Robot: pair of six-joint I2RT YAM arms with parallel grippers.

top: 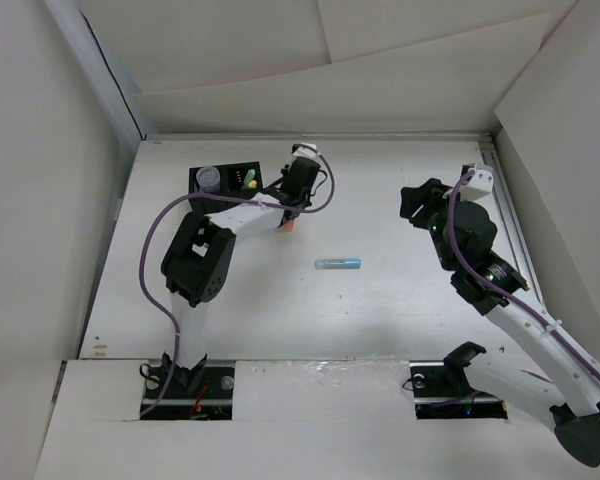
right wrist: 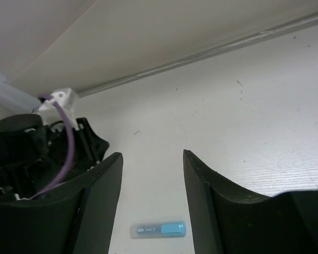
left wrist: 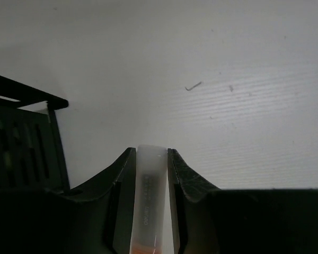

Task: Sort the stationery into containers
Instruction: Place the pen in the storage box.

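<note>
My left gripper should lift next to the left in the top view, over the yellow-green stick's section (top: 248, 181), for the release, because the organizer's slotted side stands alongside.
The black organizer (top: 225, 180) stands at the back left, with a round greyish piece (top: 209, 177) and a yellow-green stick (top: 250, 182) in it; its slotted wall shows in the left wrist view (left wrist: 21, 143). My left gripper (top: 288, 215) is just right of the organizer, shut on a translucent whitish stick with an orange end (left wrist: 151, 201) that stands lengthwise between the jaws (left wrist: 150, 153). A clear stick with a blue end (top: 338, 264) lies flat on the table centre. My right gripper (top: 412, 207) is open and empty, above and right of that stick (right wrist: 158, 230).
White walls close in the table at the back and sides. A raised rail (top: 510, 230) runs along the right edge. The left arm's black body and purple cable (right wrist: 37, 153) show at the left of the right wrist view.
</note>
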